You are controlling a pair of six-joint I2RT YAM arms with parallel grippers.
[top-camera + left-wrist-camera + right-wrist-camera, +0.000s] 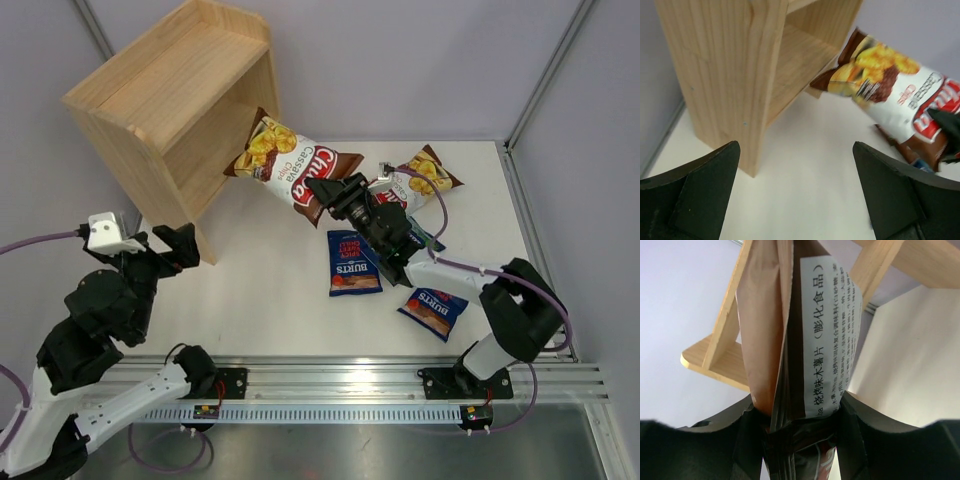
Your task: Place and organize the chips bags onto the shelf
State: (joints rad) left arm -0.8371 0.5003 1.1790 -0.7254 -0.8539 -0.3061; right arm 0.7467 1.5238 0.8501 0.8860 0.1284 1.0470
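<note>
The shelf's open front is to the left of my right gripper in the top view, so I will move my right gripper into it and let go of the Chuba bag there.
My right gripper [322, 195] is shut on the lower end of a brown-and-white Chuba bag [283, 158] and holds it in the air, its far end at the open front of the wooden shelf [175, 90]. The bag fills the right wrist view [805, 340] and shows in the left wrist view [900, 95]. A second Chuba bag [425, 175] lies behind the right arm. Three blue Burts bags lie on the table, one in the middle [352, 262], one nearer right [433, 310] and one partly hidden by the right arm. My left gripper [180, 245] is open and empty by the shelf's near corner [725, 85].
The shelf stands tilted at the back left of the white table [270, 300]. Grey walls close in the table at back and right. A metal rail [340, 380] runs along the near edge.
</note>
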